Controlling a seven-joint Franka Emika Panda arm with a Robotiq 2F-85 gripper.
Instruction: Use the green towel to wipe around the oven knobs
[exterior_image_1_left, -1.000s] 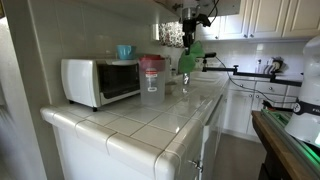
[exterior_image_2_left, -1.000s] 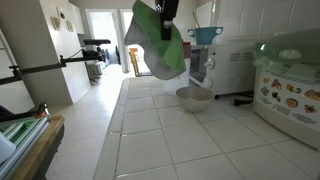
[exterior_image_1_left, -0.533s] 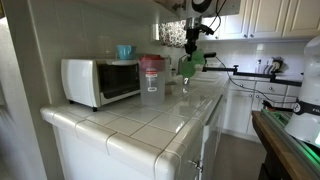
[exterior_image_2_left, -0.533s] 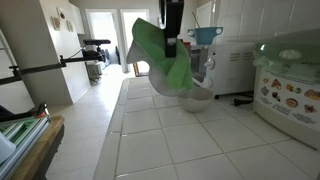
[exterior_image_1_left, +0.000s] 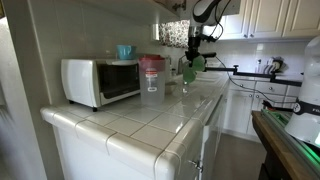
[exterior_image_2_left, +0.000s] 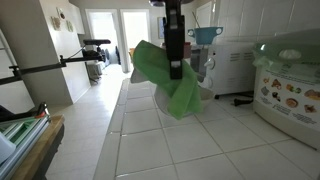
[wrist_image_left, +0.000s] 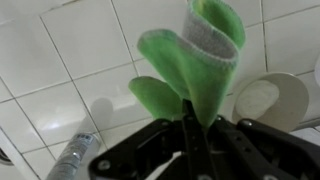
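Note:
The spot of bare white tiles below my gripper, beside the bowl, is free. My gripper should next lower the green towel (exterior_image_2_left: 168, 82) onto it and let go of the towel.
The green towel (exterior_image_2_left: 168, 82) hangs in the air over the tiled counter, pinched at its top by my gripper (exterior_image_2_left: 176, 66), which is shut on it. In an exterior view the towel (exterior_image_1_left: 190, 66) dangles to the right of the clear container. The wrist view shows the towel (wrist_image_left: 196, 55) folded and squeezed between the black fingers of the gripper (wrist_image_left: 197, 120). The white toaster oven (exterior_image_1_left: 100, 82) stands at the counter's far end, also seen as the oven (exterior_image_2_left: 236, 62) behind the towel. Its white knobs are plain to see.
A teal cup (exterior_image_1_left: 125, 51) sits on the oven. A clear pink-lidded container (exterior_image_1_left: 151, 79) stands beside it. A white bowl (wrist_image_left: 270, 100) lies on the tiles beside the towel, with a small silvery can (wrist_image_left: 73, 158) nearby. A white container with a green lid (exterior_image_2_left: 291, 88) stands close by.
The gripper has come down with the towel, from high above the counter to lower above the tiles beside the white bowl. The grip has stayed shut.

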